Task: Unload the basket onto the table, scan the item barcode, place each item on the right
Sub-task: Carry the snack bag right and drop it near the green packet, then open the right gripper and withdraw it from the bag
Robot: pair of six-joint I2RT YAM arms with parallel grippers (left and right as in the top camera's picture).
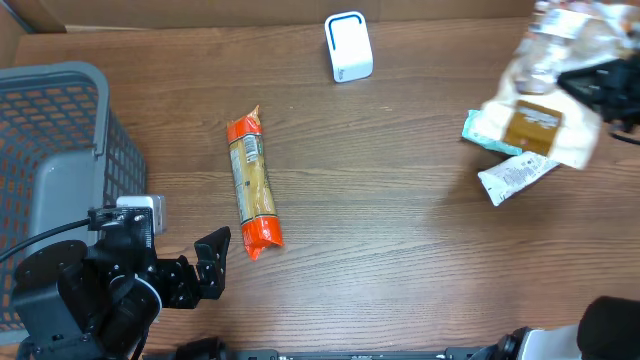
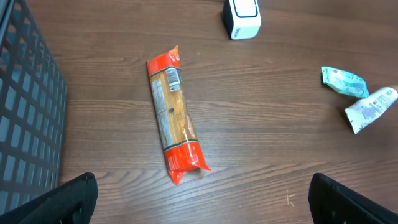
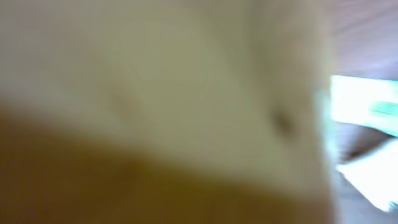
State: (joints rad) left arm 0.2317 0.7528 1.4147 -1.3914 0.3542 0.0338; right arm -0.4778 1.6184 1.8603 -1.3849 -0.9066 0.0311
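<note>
The robot's right gripper needs to bring the cream bag down and back over the white packet [image 3: 375,175] and release it there, as the bag [image 3: 155,81] is still hanging above the tabletop.
My right gripper [image 1: 582,86] is at the far right of the table, shut on a cream bag with a brown label [image 1: 543,124], held above the tabletop. That bag [image 3: 155,81] fills the right wrist view as a blur and hides the fingers. The white scanner [image 1: 348,46] stands at the back centre, well left of the bag, and it also shows as the scanner [image 2: 241,17] at the top of the left wrist view. My left gripper [image 1: 212,264] hovers open at the front left with nothing between its fingers [image 2: 68,199].
A long orange-ended pasta packet [image 1: 252,180] lies mid-table, just beyond the left gripper; pasta packet [image 2: 173,115]. A teal packet [image 1: 484,134] and a white packet [image 1: 515,177] lie under the held bag. A grey mesh basket [image 1: 60,150] stands at the left edge.
</note>
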